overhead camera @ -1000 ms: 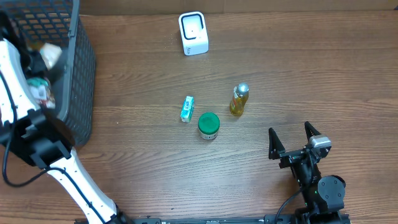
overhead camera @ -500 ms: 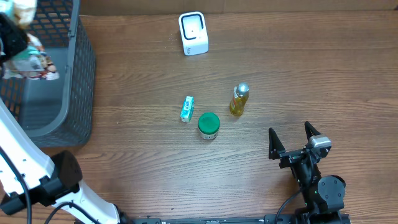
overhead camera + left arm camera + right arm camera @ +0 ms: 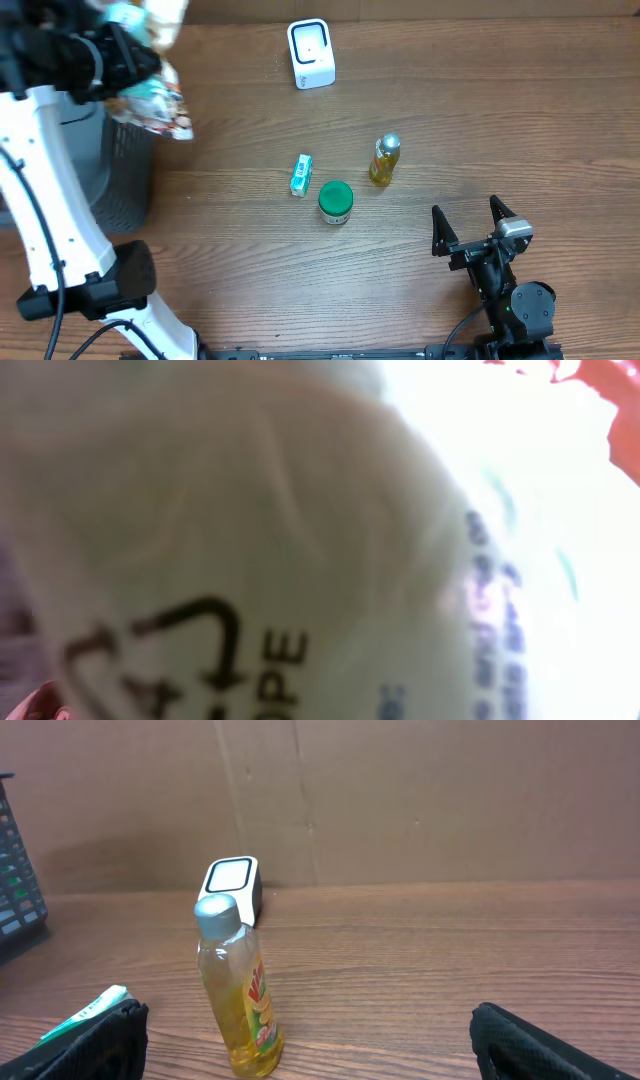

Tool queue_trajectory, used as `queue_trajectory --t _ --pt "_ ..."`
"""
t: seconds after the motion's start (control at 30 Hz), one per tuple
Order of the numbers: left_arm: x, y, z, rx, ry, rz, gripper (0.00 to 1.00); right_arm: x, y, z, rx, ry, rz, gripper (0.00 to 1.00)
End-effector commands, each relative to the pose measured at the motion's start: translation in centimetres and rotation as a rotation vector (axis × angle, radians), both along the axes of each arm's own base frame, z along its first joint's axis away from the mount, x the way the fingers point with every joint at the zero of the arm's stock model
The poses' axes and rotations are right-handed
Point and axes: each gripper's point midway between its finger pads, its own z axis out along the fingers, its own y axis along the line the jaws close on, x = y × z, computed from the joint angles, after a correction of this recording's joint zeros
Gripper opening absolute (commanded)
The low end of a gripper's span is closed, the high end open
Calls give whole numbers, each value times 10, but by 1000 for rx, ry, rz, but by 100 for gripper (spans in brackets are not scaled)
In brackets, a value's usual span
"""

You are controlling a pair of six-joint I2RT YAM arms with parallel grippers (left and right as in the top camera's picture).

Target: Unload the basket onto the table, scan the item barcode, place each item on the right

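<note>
My left gripper needs to move down, back and to the right in the overhead view and release the packet point(image 3: 155, 100) between the basket and the teal box, where the tabletop is bare.
My left gripper point(image 3: 128, 62) is shut on a crinkly printed packet point(image 3: 155, 100) and holds it in the air above the basket's right rim. In the left wrist view the packet point(image 3: 300, 530) fills the frame, blurred and pale, with a recycling mark and small print; the fingers are hidden behind it. No barcode is readable. The white scanner point(image 3: 311, 53) stands at the table's back centre, and the scanner point(image 3: 233, 880) faces the right wrist camera. My right gripper point(image 3: 467, 213) rests open near the front right, nothing between its fingers point(image 3: 105, 1040).
A dark mesh basket point(image 3: 130, 190) stands at the left edge. On the table's middle are a yellow oil bottle point(image 3: 385, 160), a green-lidded jar point(image 3: 335, 201) and a small teal box point(image 3: 301, 174). The bottle point(image 3: 240, 1000) stands just ahead of the right gripper.
The left arm has lifted the packet out of the basket and swung it right, over the basket's rim towards the table. The right arm has not moved.
</note>
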Motion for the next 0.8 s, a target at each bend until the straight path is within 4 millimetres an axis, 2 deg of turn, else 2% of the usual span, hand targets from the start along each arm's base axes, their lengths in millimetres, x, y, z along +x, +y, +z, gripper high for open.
queue_trajectory --t 0.0,0.1,0.37,0.5,0.77 --pt "-1 -33 -19 -10 62 -95 4 0 -2 -3 -1 0 -10 100" --pt "-7 -59 -46 8 152 -168 4 0 -2 -3 -1 0 -9 100" --pt "-27 -81 -107 173 362 -217 4 0 -2 -3 -1 0 -9 100" --pt "-31 -81 -130 251 441 -143 5 0 -2 -3 -1 0 -9 100" --pt "-40 -57 -159 425 548 179 4 0 -2 -3 -1 0 -9 100"
